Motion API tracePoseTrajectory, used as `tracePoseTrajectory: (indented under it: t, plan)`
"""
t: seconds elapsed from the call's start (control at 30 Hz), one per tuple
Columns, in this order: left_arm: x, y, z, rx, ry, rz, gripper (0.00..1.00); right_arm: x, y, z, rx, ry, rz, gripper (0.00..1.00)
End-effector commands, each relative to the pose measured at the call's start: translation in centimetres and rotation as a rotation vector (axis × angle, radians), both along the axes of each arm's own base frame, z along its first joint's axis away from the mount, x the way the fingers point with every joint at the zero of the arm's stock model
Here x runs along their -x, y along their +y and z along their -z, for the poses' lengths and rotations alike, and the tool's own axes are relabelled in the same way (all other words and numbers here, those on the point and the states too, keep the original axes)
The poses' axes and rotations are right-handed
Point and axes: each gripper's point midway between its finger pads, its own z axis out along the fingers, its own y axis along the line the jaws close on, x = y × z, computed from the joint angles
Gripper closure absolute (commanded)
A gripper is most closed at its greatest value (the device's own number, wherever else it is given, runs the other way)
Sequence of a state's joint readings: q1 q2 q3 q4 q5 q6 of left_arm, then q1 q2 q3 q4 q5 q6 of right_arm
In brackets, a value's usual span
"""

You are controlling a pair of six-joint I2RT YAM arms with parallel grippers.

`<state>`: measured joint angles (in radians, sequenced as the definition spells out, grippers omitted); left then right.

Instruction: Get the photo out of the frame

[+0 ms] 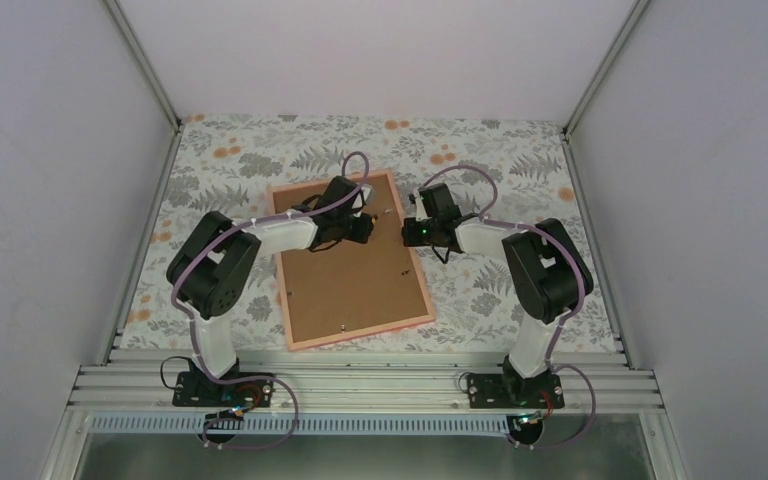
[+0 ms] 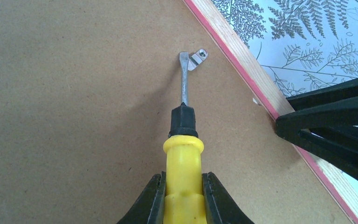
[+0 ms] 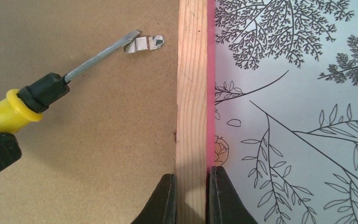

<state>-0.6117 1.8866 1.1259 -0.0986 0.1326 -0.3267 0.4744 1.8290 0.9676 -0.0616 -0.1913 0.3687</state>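
The frame lies at an angle, so my right gripper should next drag the frame's bar to the right in the top view to turn it, then open.
The frame lies face down on the table, its brown backing board up and its pink edge showing. The photo is hidden under the board. My left gripper is shut on a yellow-handled screwdriver. The blade tip touches a small metal tab near the frame's right rail. The tab also shows in the right wrist view. My right gripper is shut on the frame's wooden right rail, one finger inside on the board, one outside.
The table wears a floral cloth. More small tabs sit along the board's edges. White walls stand on the left, right and back. A metal rail carries the arm bases at the near edge.
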Motion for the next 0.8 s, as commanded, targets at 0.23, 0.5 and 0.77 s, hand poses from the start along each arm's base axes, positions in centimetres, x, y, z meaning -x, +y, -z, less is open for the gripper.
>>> tracePoseTrajectory:
  t: [0.23,0.5,0.77]
  plan:
    - [1.2,0.6,-0.5,-0.011,0.019,0.016,0.98,2.1,-0.1,0.8,-0.016,0.086,-0.02,0.96]
    - [1.1,2.3,-2.7,-0.03,-0.044,-0.057,0.98,1.6,-0.6,0.2,-0.008,0.08,0.043,0.96]
    - [2.2,4.6,-6.0,-0.01,-0.118,-0.131,0.98,0.4,-3.5,-1.5,-0.032,0.042,0.237,0.96]
